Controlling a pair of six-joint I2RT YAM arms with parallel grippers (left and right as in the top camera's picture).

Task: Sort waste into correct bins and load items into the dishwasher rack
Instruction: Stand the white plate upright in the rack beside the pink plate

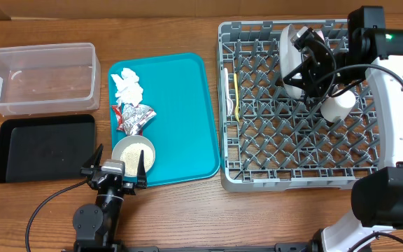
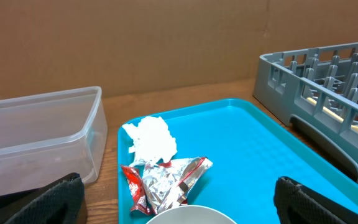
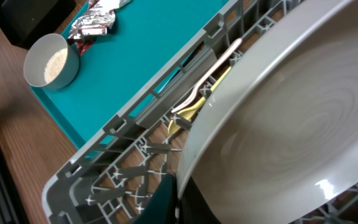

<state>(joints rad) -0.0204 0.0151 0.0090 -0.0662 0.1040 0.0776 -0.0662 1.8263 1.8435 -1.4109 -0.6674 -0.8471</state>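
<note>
The plate already stands on its edge, so my right gripper should next lower it and move it to the right in the overhead view, between the rack's wires.
My right gripper (image 1: 306,66) is shut on the rim of a pale round plate (image 1: 290,59) and holds it on edge among the pegs of the grey dishwasher rack (image 1: 229,171); the right wrist view shows the jaws (image 3: 182,199) pinching the plate (image 3: 303,118). A small white cup (image 1: 338,106) lies in the rack. On the teal tray, a small white bowl (image 1: 133,150) holds rice grains (image 3: 55,62), with the foil wrapper (image 2: 166,180) and the napkin (image 2: 149,138) behind it. My left gripper (image 1: 117,168) is open and empty, just short of the bowl (image 2: 188,216).
The clear tub (image 1: 37,77) and the black tray (image 1: 44,147) sit left of the teal tray (image 1: 180,105). A thin yellow utensil (image 1: 235,94) lies in the rack's left side. The right arm reaches over the rack's right half.
</note>
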